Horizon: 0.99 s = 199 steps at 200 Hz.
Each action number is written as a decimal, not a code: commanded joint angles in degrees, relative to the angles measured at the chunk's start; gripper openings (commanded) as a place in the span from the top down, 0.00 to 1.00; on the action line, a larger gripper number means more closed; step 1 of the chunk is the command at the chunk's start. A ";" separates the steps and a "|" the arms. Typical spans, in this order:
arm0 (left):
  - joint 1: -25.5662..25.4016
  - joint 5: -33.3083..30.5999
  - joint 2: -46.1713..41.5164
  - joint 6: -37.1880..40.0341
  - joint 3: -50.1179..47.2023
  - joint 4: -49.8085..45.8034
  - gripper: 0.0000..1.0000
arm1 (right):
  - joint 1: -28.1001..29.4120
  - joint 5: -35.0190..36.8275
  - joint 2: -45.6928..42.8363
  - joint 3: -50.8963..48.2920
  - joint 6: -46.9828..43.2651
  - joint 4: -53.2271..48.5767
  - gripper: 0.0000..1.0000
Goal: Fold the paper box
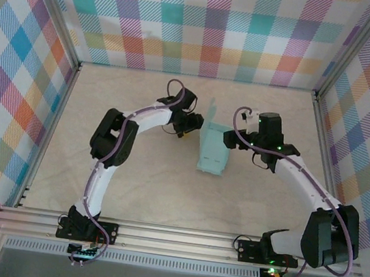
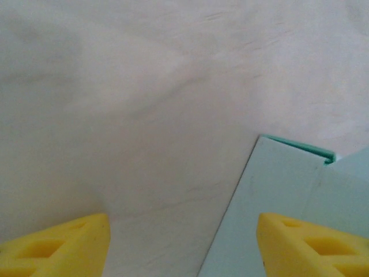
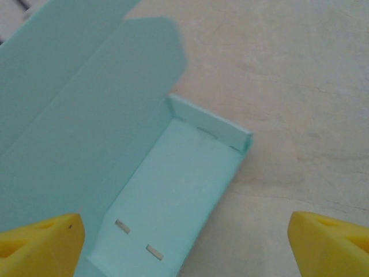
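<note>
My right gripper should move outward and down and turn its open fingers to straddle the paper box's low raised end, because that end stands below and outward of my right gripper.
The paper box is pale mint-green card, partly folded, lying mid-table between my two grippers, with one long flap standing up along its left side. In the right wrist view the paper box shows a flat floor with two small slots, a low raised end wall and a tall side panel on the left. My right gripper is open above its near right edge, and one finger overlaps the side panel. My left gripper is open over a flat panel edge. Seen from above, the left gripper and right gripper flank the box.
The beige tabletop is walled by bright checkered panels on three sides. An aluminium rail carrying both arm bases runs along the near edge.
</note>
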 commanded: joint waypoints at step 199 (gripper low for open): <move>4.51 -1.18 -32.72 6.64 -35.49 -1.70 0.25 | -11.73 -16.65 42.33 36.11 -41.73 -20.22 0.49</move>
